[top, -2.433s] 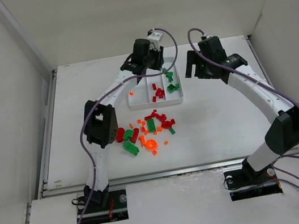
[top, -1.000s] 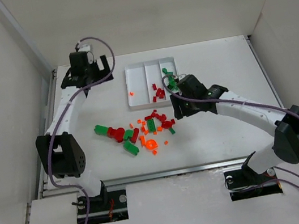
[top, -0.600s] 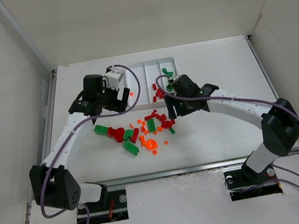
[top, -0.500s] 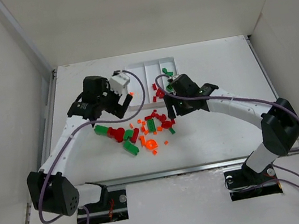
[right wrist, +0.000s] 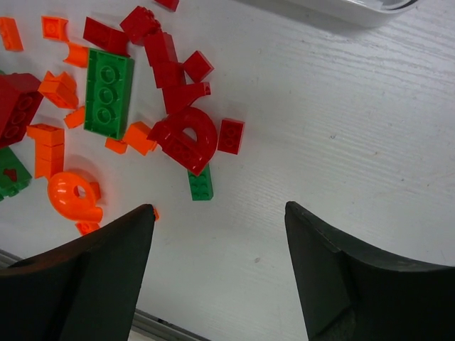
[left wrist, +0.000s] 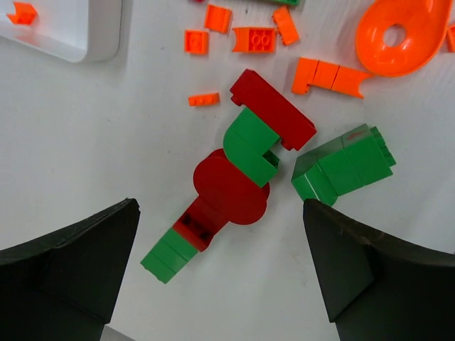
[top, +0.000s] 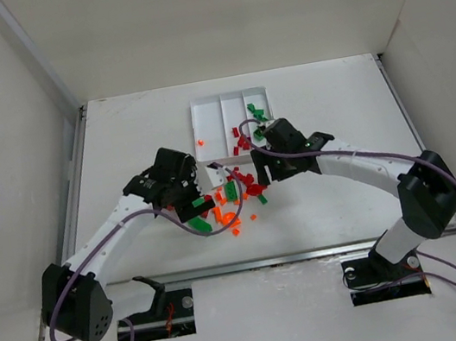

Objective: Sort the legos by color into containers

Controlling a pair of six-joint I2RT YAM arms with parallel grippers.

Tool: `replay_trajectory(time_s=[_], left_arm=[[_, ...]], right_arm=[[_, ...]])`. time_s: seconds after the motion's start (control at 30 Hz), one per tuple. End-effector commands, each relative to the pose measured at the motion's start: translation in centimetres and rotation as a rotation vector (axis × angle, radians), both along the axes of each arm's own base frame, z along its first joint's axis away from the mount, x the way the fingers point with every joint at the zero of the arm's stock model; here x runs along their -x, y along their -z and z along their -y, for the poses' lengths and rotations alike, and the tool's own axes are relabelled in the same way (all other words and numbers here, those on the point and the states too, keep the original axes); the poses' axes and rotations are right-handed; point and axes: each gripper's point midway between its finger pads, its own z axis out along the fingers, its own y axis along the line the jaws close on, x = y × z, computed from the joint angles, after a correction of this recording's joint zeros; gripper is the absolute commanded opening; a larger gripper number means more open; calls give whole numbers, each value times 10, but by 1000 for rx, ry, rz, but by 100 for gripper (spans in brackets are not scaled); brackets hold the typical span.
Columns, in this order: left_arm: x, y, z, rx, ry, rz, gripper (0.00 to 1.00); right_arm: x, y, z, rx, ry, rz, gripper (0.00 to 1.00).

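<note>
Bare tabletop leaves room around the small red brick beside the arch, below my right gripper. I will lower the gripper's open fingers around the brick's sides next.
Red, green and orange legos lie scattered on the table in front of the white tray. Of its containers, the left holds an orange piece, the middle red ones, the right green ones. My left gripper hangs open over the pile's left side. In the left wrist view it sits above a red round brick joined to green ones, holding nothing. My right gripper is open and empty at the pile's right edge, just beyond a small green brick and a red arch.
An orange ring piece and a green block lie right of the left gripper. The tray's corner shows at the top left of the left wrist view. White walls enclose the table; a metal rail runs along its near edge.
My left arm has swung from the tray in over the pile's left side, and opened wide. My right gripper has come down to the pile and drawn its fingers a little closer together.
</note>
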Motion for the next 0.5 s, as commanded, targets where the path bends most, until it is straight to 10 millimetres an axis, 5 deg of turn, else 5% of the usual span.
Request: replay_trajectory(time_s=[0.0, 0.27, 0.37, 0.47], left_arm=[[3, -6, 11, 13, 84, 23, 99], [13, -19, 52, 136, 26, 14, 100], [-9, -50, 53, 149, -90, 158, 100], [-44, -109, 36, 278, -374, 307, 100]], right_arm=[[-17, -3, -18, -23, -12, 29, 78], [-43, 21, -23, 48, 84, -5, 52], [-48, 25, -18, 88, 106, 0, 48], [-50, 25, -20, 88, 106, 0, 48]])
